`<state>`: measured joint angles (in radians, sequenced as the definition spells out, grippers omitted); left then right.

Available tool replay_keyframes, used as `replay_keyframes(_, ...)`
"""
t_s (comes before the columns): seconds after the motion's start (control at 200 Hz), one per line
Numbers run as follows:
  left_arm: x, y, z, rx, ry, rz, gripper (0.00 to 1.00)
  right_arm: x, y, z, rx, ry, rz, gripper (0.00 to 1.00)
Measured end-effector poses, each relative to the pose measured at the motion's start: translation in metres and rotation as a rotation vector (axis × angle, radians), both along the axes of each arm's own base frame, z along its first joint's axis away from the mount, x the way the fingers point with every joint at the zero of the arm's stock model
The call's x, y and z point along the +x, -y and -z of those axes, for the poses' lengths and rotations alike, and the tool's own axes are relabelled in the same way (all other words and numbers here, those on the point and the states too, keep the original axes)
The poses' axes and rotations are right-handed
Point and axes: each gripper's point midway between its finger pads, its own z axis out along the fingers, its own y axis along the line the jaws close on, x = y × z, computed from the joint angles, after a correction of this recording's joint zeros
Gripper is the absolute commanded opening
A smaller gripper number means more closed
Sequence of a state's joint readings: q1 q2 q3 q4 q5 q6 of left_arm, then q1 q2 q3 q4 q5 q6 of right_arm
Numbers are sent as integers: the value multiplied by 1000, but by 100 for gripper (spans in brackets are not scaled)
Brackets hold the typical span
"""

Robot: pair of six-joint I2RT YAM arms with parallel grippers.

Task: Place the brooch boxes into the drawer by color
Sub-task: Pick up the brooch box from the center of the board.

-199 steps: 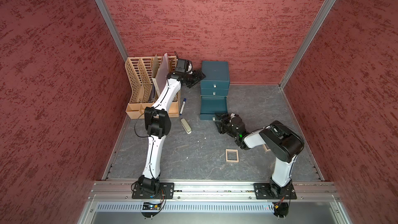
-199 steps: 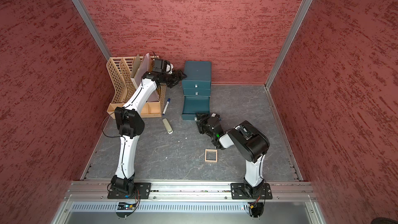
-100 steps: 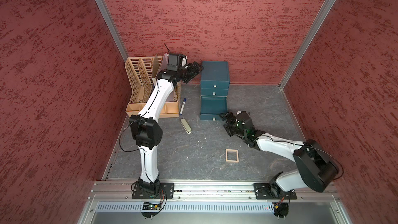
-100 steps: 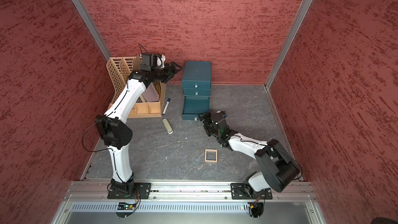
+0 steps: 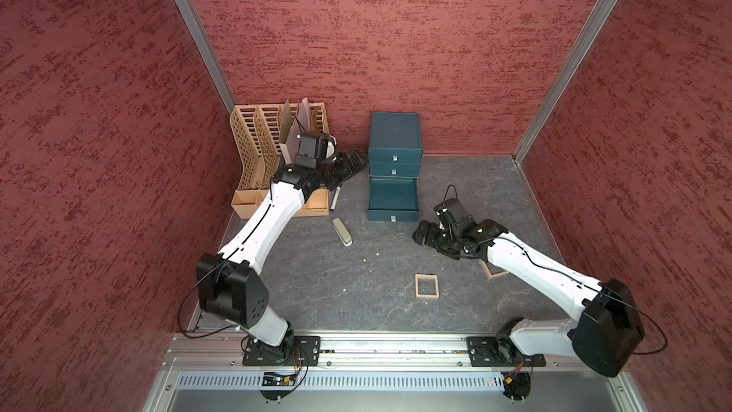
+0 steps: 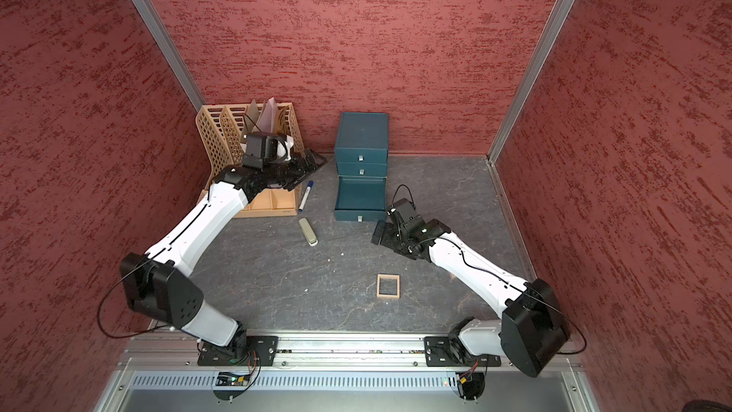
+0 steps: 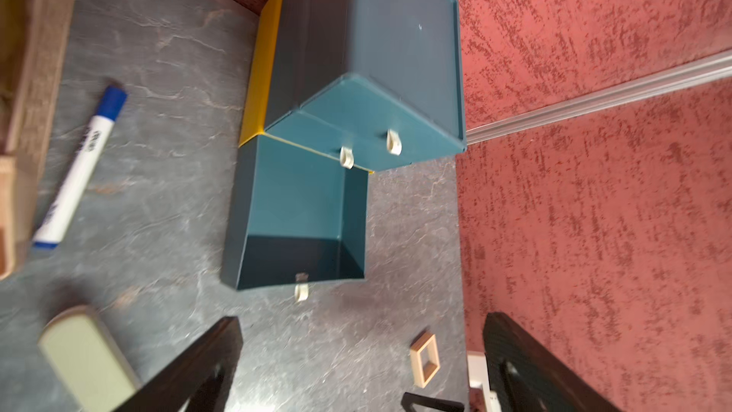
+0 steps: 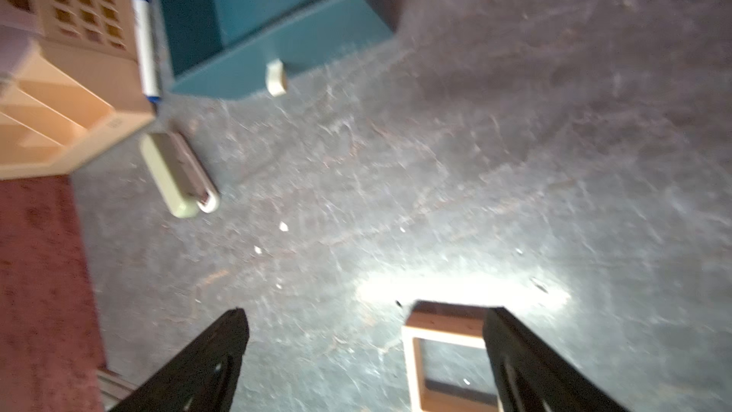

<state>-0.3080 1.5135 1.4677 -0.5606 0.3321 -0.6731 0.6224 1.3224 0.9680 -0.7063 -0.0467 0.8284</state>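
My right gripper will move back and down next and bring its open fingers around the tan brooch box in front, which lies flat with clear floor around it.
In both top views the teal drawer unit has its bottom drawer (image 5: 393,216) (image 6: 359,216) pulled out, and nothing shows inside it (image 7: 237,208). One tan brooch box (image 5: 427,277) (image 6: 388,276) lies flat on the grey floor in front. A second tan one (image 5: 493,272) peeks out from under my right forearm. My left gripper (image 5: 348,164) (image 7: 361,317) hangs open and empty left of the unit. My right gripper (image 5: 426,233) (image 8: 366,311) is open and empty right of the drawer front. A tan brooch box (image 8: 443,326) lies partly behind one of its fingers.
A beige slotted file organizer (image 5: 253,160) stands at the back left. A blue-capped marker (image 5: 336,196) and an oblong beige-grey block (image 5: 342,231) lie between it and the drawer. Red walls close in the back and both sides.
Both arms have swung their elbows outward and lower. My left gripper came up from beside the unit's top. My right gripper drew back a little from the drawer front. Both jaws spread wider.
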Motion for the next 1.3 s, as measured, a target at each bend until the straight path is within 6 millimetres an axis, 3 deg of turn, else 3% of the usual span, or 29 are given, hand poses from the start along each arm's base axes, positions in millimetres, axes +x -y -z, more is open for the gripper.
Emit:
replay_keyframes(0.135,-39,0,0,40,39,19,100,-24,9,14,-100,-70,-60,99)
replay_keyframes(0.23,-63,-2,13,59,34,29,100,-36,10,22,-144,-106,-90,99)
replay_keyframes(0.476,-105,-4,63,119,-40,45,100,-57,-1,44,-215,-180,-166,98)
replay_keyframes(0.671,-134,-2,81,143,-48,64,100,-69,-5,61,-255,-228,-192,99)
replay_keyframes(0.877,-150,-9,94,152,-56,45,100,-80,-3,82,-305,-289,-194,98)
replay_keyframes(1.092,-152,-13,98,153,-66,25,100,-86,2,95,-339,-328,-194,98)
replay_keyframes(1.302,-150,-12,104,162,-82,23,100,-87,2,102,-329,-325,-181,89)
